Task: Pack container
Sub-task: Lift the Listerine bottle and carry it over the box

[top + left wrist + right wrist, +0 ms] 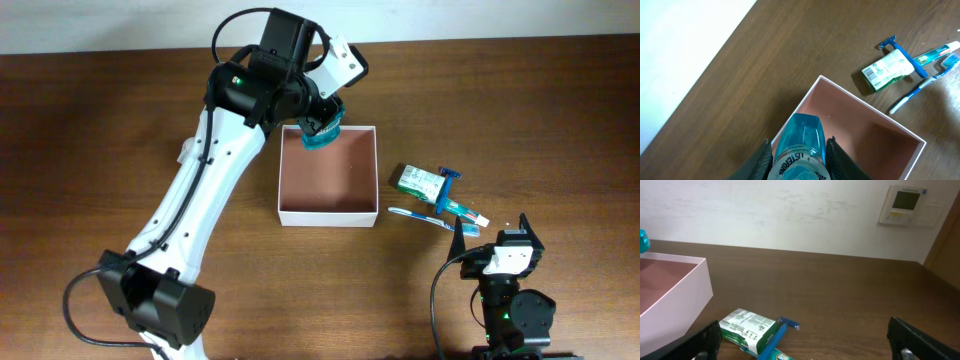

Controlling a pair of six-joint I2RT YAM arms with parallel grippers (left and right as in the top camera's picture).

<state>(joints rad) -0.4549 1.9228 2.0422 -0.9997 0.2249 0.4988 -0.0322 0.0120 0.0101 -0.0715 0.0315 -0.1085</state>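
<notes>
My left gripper lowers the bottle slightly to the left in the overhead view next, into the container's far corner [297, 143], to release it, as it's still above the empty container.
The container [372, 168] is a square shallow box with white walls and a reddish-brown inside, at mid table; it also shows in the left wrist view [900, 150] and the right wrist view [690, 287]. My left gripper [323, 128] is shut on a teal mouthwash bottle [799, 145] and holds it over the middle of the container's far edge. My right gripper [495, 232] is open and empty near the front edge, just right of the loose items.
To the right of the container lie a green-and-white soap box [415, 181], a blue razor [447, 186], a toothpaste tube [465, 211] and a blue toothbrush [420, 215]. A wall with a thermostat panel [908, 205] stands behind the table.
</notes>
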